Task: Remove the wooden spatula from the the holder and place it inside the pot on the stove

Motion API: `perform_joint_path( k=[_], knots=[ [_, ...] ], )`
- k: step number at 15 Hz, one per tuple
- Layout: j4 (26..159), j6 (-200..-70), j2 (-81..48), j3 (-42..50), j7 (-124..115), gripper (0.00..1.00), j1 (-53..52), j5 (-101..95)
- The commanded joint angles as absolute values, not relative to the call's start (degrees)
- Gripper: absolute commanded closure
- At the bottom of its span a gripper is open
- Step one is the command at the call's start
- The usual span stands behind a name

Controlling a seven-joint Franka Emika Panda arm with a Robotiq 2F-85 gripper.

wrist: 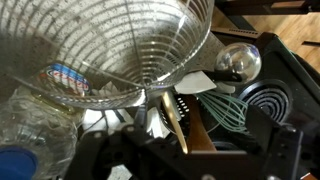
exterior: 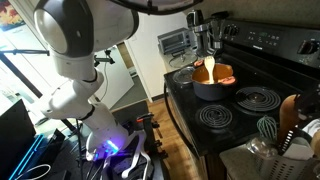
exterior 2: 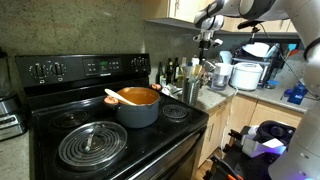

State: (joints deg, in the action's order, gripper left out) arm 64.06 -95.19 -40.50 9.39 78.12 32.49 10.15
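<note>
My gripper will move slightly away from the wire bowl and close around the pale wooden utensil, because that utensil shows between my spread, empty fingers.
The wooden spatula (exterior: 290, 108) stands head-up in the whitish holder (exterior: 298, 150) on the counter beside the black stove (exterior: 272, 45). In the wrist view its pale edge (wrist: 195, 130) lies below me, next to a brown utensil (wrist: 228, 105). The dark pot (exterior 2: 138, 112) sits on the stove (exterior 2: 150, 142) and holds another pale utensil (exterior 2: 112, 97); the pot (exterior: 213, 88) shows in both exterior views. My gripper (exterior 2: 207, 45) hangs well above the holder (exterior 2: 191, 93), apart from it. In the wrist view its fingers (wrist: 190, 158) are spread and empty.
A wire bowl (wrist: 130, 40) fills the top of the wrist view, close to the holder. A toaster oven (exterior 2: 8, 115) stands at the stove's far side. Bottles (exterior 2: 170, 72) and a rice cooker (exterior 2: 245, 75) crowd the counter behind the holder. Some coil burners (exterior: 257, 97) are bare.
</note>
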Motion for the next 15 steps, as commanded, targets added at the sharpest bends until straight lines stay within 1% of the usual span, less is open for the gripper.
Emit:
perform_joint_path(
  k=[1,15],
  knots=[
    [64.39,-95.84,-39.77,8.74,80.45,0.00,32.71,10.75],
    [66.81,-97.85,-39.21,8.89,81.31,0.00,31.26,10.14]
  ],
)
